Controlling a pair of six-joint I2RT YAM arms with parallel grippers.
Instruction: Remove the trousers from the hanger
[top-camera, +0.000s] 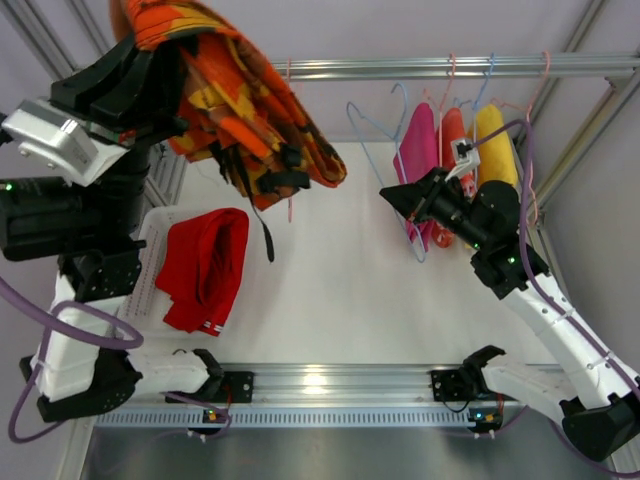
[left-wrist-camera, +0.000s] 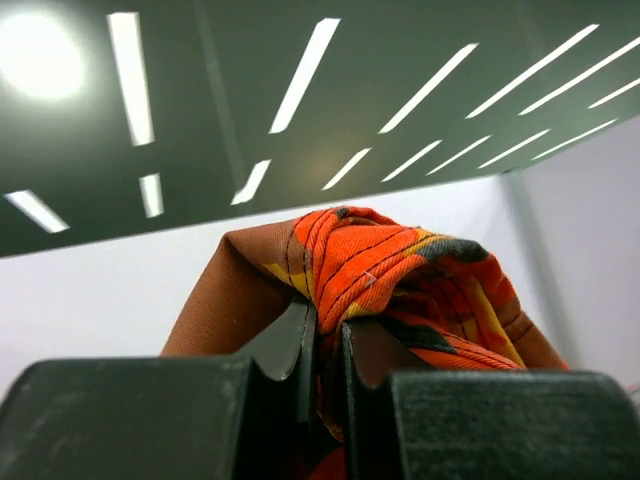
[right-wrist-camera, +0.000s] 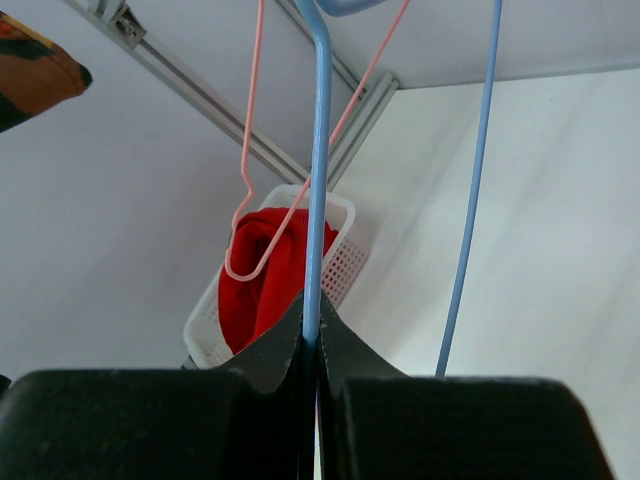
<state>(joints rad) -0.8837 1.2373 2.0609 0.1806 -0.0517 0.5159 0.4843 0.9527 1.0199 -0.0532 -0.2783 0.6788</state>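
The light blue hanger in my right gripper is empty. My left gripper needs to tip downward and lower over the red trousers (top-camera: 205, 265) in the basket to release the cloth.
My left gripper (left-wrist-camera: 328, 330) is shut on the orange patterned trousers (top-camera: 240, 100), held high at the upper left; the cloth (left-wrist-camera: 400, 280) bunches between the fingers and hangs from them. My right gripper (top-camera: 392, 200) is shut on the bar of a light blue hanger (top-camera: 385, 150) that is held clear of the rail; the bar (right-wrist-camera: 316, 180) runs straight up out of the closed fingers. The red trousers (top-camera: 205, 265) lie in a white basket (top-camera: 150, 270) at the left, and show in the right wrist view (right-wrist-camera: 270, 270).
A metal rail (top-camera: 450, 67) crosses the back. Pink (top-camera: 420, 150), orange-red (top-camera: 452, 140) and yellow (top-camera: 495, 145) garments hang on it at the right. A pink empty hanger (right-wrist-camera: 250, 200) dangles near the basket (right-wrist-camera: 340, 250).
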